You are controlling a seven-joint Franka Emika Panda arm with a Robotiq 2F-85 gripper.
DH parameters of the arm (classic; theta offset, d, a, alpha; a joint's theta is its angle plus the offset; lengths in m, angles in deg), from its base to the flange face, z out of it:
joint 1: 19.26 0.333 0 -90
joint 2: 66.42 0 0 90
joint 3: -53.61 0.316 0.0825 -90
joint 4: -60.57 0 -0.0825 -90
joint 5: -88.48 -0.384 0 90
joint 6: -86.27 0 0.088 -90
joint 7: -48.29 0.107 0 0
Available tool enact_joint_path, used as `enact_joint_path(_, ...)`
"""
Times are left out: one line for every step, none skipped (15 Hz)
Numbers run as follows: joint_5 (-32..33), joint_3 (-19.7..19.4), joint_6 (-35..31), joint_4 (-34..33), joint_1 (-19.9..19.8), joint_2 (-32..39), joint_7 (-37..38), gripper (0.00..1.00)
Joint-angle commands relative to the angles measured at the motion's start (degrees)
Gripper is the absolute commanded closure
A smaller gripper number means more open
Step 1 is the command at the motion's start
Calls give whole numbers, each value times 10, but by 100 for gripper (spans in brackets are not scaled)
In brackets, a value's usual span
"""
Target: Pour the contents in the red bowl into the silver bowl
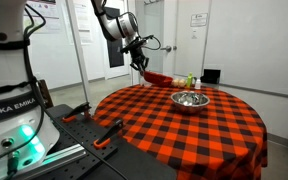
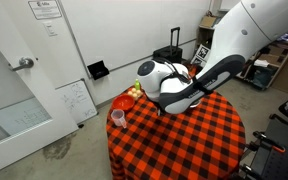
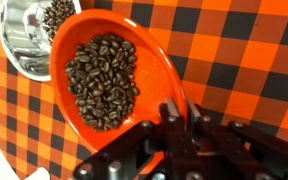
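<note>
My gripper moves down next, levels the red bowl [image 3: 154, 60] onto the checked cloth beside the silver bowl and releases it, since it still hangs tilted above the table.
My gripper [image 3: 180, 108] is shut on the rim of the red bowl [image 3: 154, 60], which is partly filled with coffee beans [image 3: 102, 82]. It holds the bowl above the table, tilted, in an exterior view [image 1: 156, 77]. The silver bowl [image 3: 14, 40] lies just past the red bowl's far edge in the wrist view, with some beans inside. In an exterior view the silver bowl [image 1: 190, 99] stands on the checked cloth, lower than the held bowl and to one side of it. In the exterior view from behind the arm, the arm hides the silver bowl.
The round table [image 1: 184, 130] has a red-and-black checked cloth. Small green-yellow items [image 1: 187, 80] sit at its far edge. A clear cup [image 2: 119, 118] stands near the table's rim. A dark case [image 1: 211, 76] stands behind the table.
</note>
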Motion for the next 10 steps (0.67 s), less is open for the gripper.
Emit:
enact_joint_path(12,-6,-38,-53,-2,67,16,97)
enact_joint_path(9,-9,-50,-61,-3,82,14,97)
enact_joint_path(12,-14,-64,-71,-2,99,13,97)
enact_joint_path(10,-19,-74,-80,-1,115,12,97)
enact_joint_path(8,-25,-83,-90,1,130,13,97)
enact_joint_path(10,-32,-88,-100,5,143,15,97)
enact_joint_path(12,-39,-93,-109,9,156,17,97)
enact_joint_path(12,-45,-96,-116,13,166,19,97)
enact_joint_path(12,-51,-99,-125,16,177,20,97)
enact_joint_path(12,-56,-99,-133,19,187,20,97)
